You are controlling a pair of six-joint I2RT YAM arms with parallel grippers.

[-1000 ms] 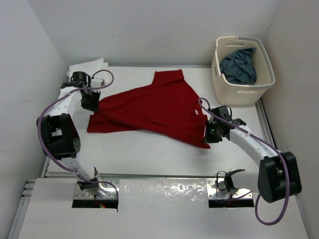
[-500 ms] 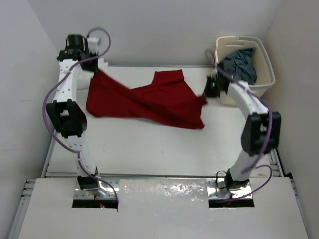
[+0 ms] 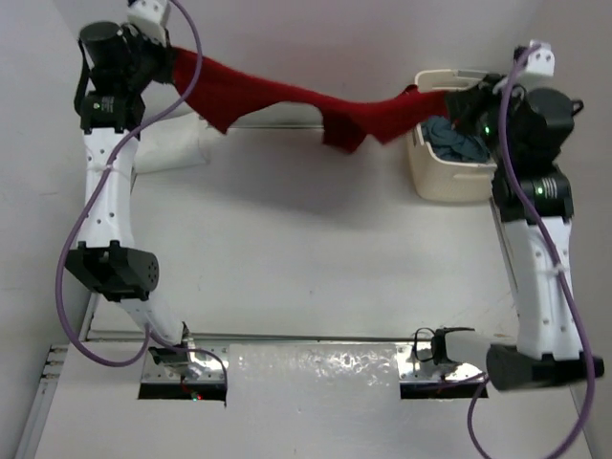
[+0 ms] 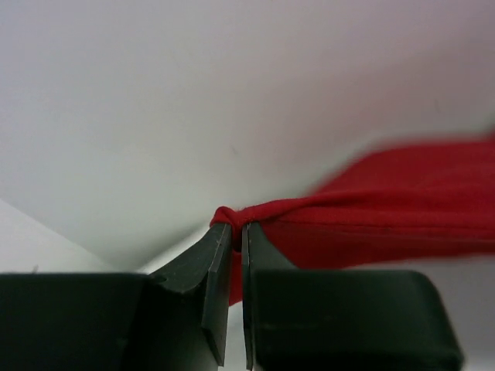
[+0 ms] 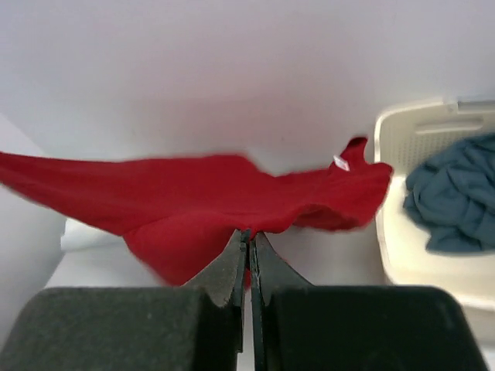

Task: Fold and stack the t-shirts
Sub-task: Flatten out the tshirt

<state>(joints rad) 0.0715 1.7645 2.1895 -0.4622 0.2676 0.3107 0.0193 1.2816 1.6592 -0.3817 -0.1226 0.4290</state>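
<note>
Next, my left gripper moves down and back toward its base and lays the red t-shirt's end on the table's near side to release it, since that side of the table lies bare.
The red t-shirt (image 3: 296, 100) hangs stretched in the air between both raised arms, high above the table's back edge. My left gripper (image 3: 172, 59) is shut on its left end, seen bunched at the tips in the left wrist view (image 4: 236, 224). My right gripper (image 3: 449, 100) is shut on its right end, pinched at the tips in the right wrist view (image 5: 249, 236). The blue-grey t-shirt (image 3: 457, 139) lies crumpled in the cream basket (image 3: 459, 182); it also shows in the right wrist view (image 5: 452, 197). The white t-shirt (image 3: 177, 153) lies at the back left, partly behind the left arm.
The basket stands at the back right corner, close under my right gripper. White walls close in the table at the back and both sides. The arm bases sit at the near edge.
Both arms have lifted the red t-shirt off the table and spread apart, so it went from lying flat to hanging stretched in the air near the back wall.
</note>
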